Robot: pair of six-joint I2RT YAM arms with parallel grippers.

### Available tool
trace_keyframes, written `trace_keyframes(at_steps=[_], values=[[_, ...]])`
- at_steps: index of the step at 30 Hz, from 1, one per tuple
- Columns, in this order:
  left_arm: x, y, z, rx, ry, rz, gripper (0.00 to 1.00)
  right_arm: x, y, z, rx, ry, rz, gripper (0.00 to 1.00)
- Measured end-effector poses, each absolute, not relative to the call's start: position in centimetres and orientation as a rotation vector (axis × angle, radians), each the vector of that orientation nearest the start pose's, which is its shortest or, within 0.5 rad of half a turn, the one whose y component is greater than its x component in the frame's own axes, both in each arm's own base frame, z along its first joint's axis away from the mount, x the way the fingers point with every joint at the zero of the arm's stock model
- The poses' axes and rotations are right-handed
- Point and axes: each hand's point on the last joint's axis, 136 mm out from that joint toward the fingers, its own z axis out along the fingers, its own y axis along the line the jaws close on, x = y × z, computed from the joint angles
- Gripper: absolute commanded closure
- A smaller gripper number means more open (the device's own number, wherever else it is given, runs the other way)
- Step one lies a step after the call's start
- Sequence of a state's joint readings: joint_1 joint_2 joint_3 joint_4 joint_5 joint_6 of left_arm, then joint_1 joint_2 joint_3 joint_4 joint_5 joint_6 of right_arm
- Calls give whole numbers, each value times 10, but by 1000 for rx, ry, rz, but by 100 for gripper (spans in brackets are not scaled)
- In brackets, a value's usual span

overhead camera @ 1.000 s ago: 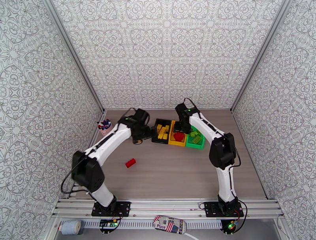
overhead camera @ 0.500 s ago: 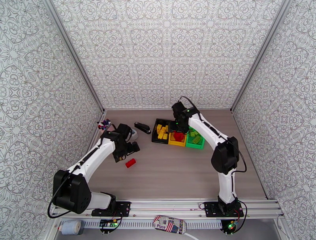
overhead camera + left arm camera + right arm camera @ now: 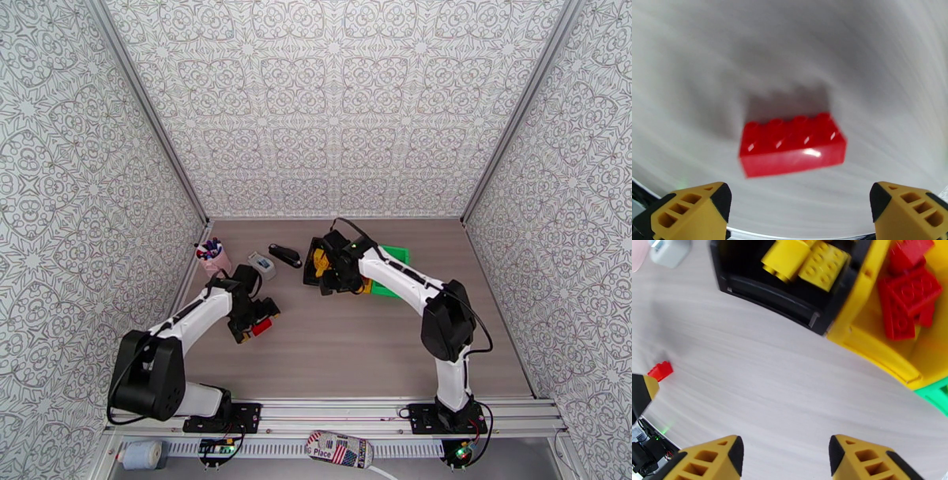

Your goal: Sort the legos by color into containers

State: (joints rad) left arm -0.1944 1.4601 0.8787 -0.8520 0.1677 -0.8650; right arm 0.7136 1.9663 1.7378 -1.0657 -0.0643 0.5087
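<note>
The red lego below my left gripper has its short ends toward the open fingertips. The fingertips come down beside those ends next and close.
A lone red lego (image 3: 792, 145) lies on the table, just ahead of my left gripper (image 3: 800, 209), whose yellow fingers (image 3: 691, 209) stand wide apart, open and empty. From above, that left gripper (image 3: 254, 322) hovers right at the red lego (image 3: 264, 324). My right gripper (image 3: 786, 459) is open and empty over bare table beside the containers. The black bin (image 3: 770, 287) holds yellow legos (image 3: 817, 263). Red legos (image 3: 908, 291) fill the yellow bin (image 3: 869, 338), and a corner of the green bin (image 3: 942, 394) shows. In the top view the right gripper (image 3: 330, 276) covers the black bin.
A pink pen cup (image 3: 213, 257), a small white box (image 3: 262, 264) and a black stapler-like object (image 3: 286, 255) sit at the back left. The green bin (image 3: 393, 255) lies behind the right forearm. Patterned walls close in three sides.
The left gripper swung from beside the bins back and down to the red lego. The right gripper moved left from over the yellow and green bins to the black bin.
</note>
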Motion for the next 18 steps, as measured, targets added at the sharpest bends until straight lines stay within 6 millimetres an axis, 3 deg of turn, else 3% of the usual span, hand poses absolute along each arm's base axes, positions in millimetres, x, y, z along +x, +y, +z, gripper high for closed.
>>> trace_keyframes(at_steps=[9, 18], values=[[265, -74, 26, -1054, 2958, -297, 8, 319, 290, 137, -285, 2891, 341, 40], [270, -72, 18, -1014, 2999, -263, 18, 315, 287, 128, -257, 2907, 335, 41]])
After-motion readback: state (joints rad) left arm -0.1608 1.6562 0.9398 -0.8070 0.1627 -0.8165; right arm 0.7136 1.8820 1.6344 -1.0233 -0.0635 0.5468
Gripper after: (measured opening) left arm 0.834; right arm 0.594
